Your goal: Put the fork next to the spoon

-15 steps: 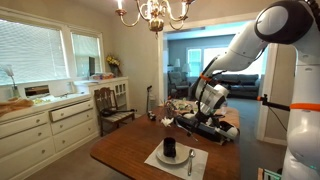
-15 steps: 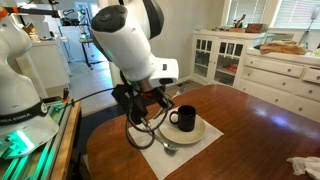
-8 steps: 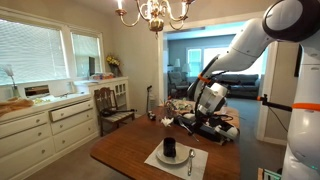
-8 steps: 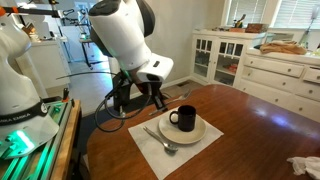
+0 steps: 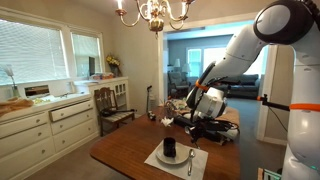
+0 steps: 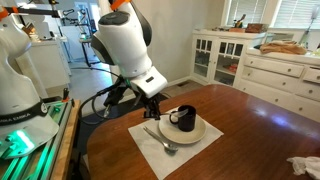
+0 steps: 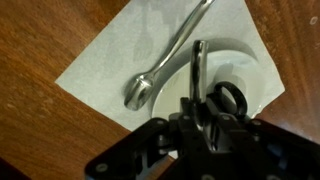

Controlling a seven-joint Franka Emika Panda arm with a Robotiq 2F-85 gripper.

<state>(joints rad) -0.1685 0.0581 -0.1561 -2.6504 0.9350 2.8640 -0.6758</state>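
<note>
Bare napkin lies below the fork point(image 7: 197, 70), to the left in the wrist view. Next I should turn my gripper, carry the fork past the spoon and down, and then let it go.
My gripper point(image 7: 200, 118) is shut on the slim silvery fork point(image 7: 197, 70), which sticks out from between the fingers over the white plate point(image 7: 255, 70). The silvery spoon point(image 7: 165, 62) lies slantwise on the white napkin point(image 7: 110, 60), just left of the fork, bowl towards me. In an exterior view the gripper point(image 6: 152, 108) hangs a little above the napkin point(image 6: 185, 150), beside the black mug point(image 6: 184, 118); the spoon point(image 6: 161, 140) lies below it. In an exterior view the spoon point(image 5: 190, 160) lies at the napkin's right side, and the gripper point(image 5: 207, 122) is above and behind it.
The black mug point(image 7: 228, 100) stands on the plate, close to the fingers. The wooden table point(image 6: 255, 125) extends around the napkin. White cabinets point(image 6: 260, 65) stand along the wall, and a chair point(image 5: 112, 105) stands past the table's far end.
The gripper has come down a little and moved slightly sideways. The spoon on the napkin, in sight a second ago, still shows.
</note>
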